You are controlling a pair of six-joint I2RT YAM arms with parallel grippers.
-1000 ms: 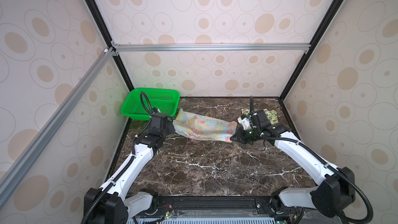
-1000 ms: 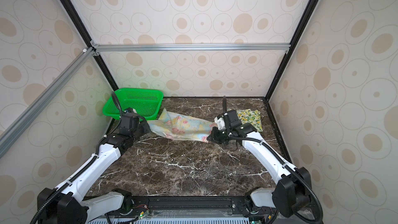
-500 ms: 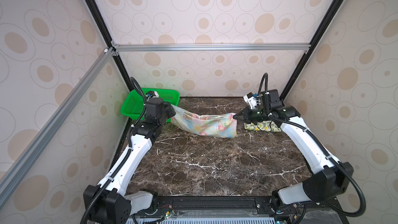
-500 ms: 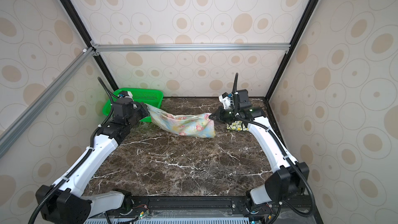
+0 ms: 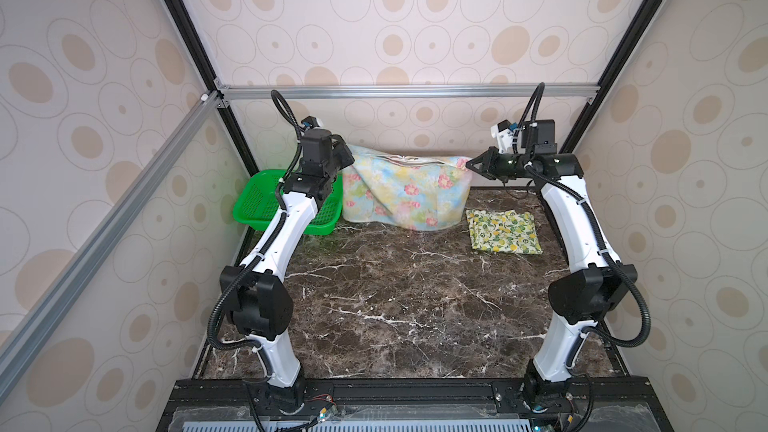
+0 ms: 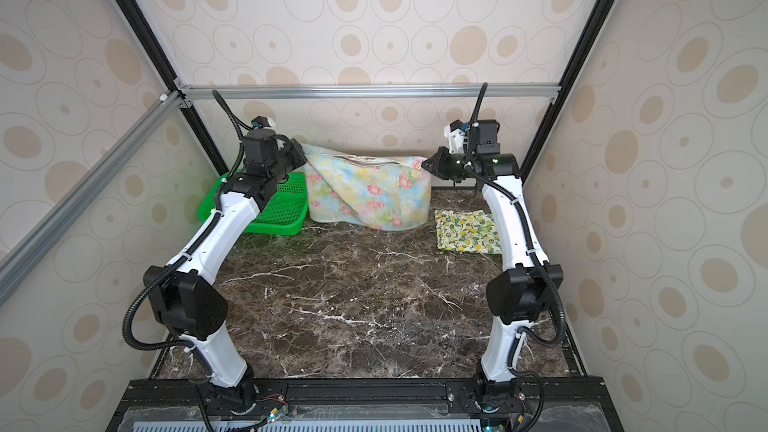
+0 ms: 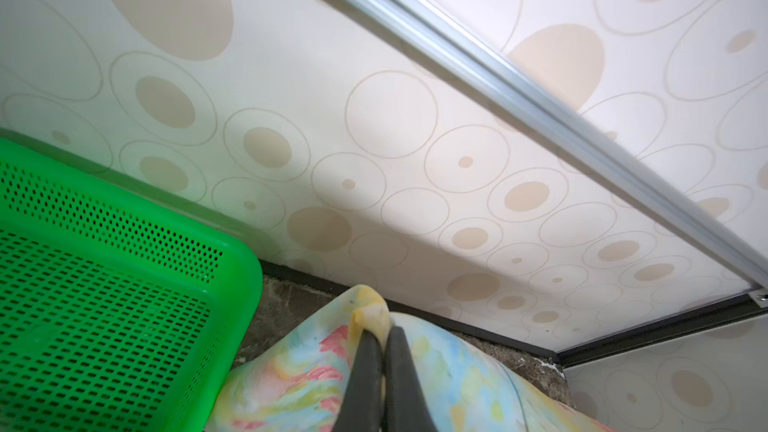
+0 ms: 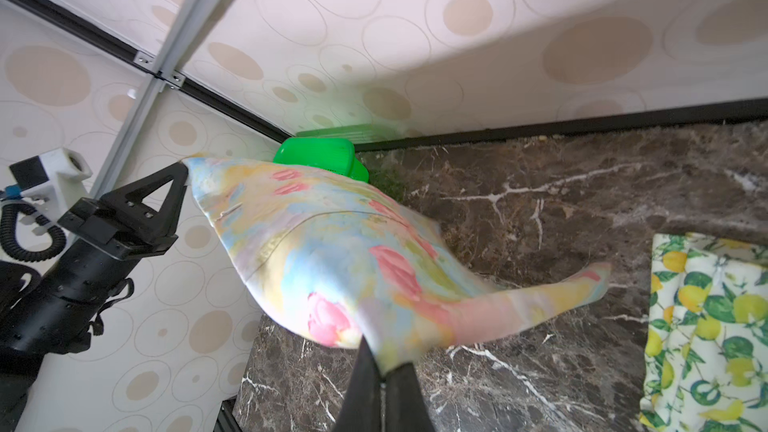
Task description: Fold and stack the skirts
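The left gripper draws the skirt's top corner down and back next, laying the hanging skirt flat, and releases it there, since open marble lies below and back from the gripper.
The pastel yellow-blue skirt with pink flowers [image 5: 405, 197] [image 6: 370, 193] hangs spread between my two grippers at the back of the table, with its lower edge at the marble. My left gripper [image 5: 351, 155] [image 6: 302, 150] [image 7: 380, 332] is shut on the skirt's left top corner. My right gripper [image 5: 469, 164] [image 6: 424, 164] [image 8: 384, 367] is shut on its right top corner. In the right wrist view the cloth [image 8: 332, 243] stretches across to the left gripper. The lemon-print skirt [image 5: 503, 230] [image 6: 467, 231] [image 8: 706, 326] lies folded flat at the back right, below the right arm.
A green perforated basket [image 5: 257, 201] [image 6: 286, 209] [image 7: 104, 218] [image 8: 320, 155] stands in the back left corner, just left of the hanging skirt and behind the left forearm. The dark marble table [image 5: 395, 305] runs to the front rail. Patterned walls and aluminium frame bars enclose the space.
Both arms have risen and moved towards the back wall. The pastel skirt has gone from being stretched low over the table to a raised, spread sheet.
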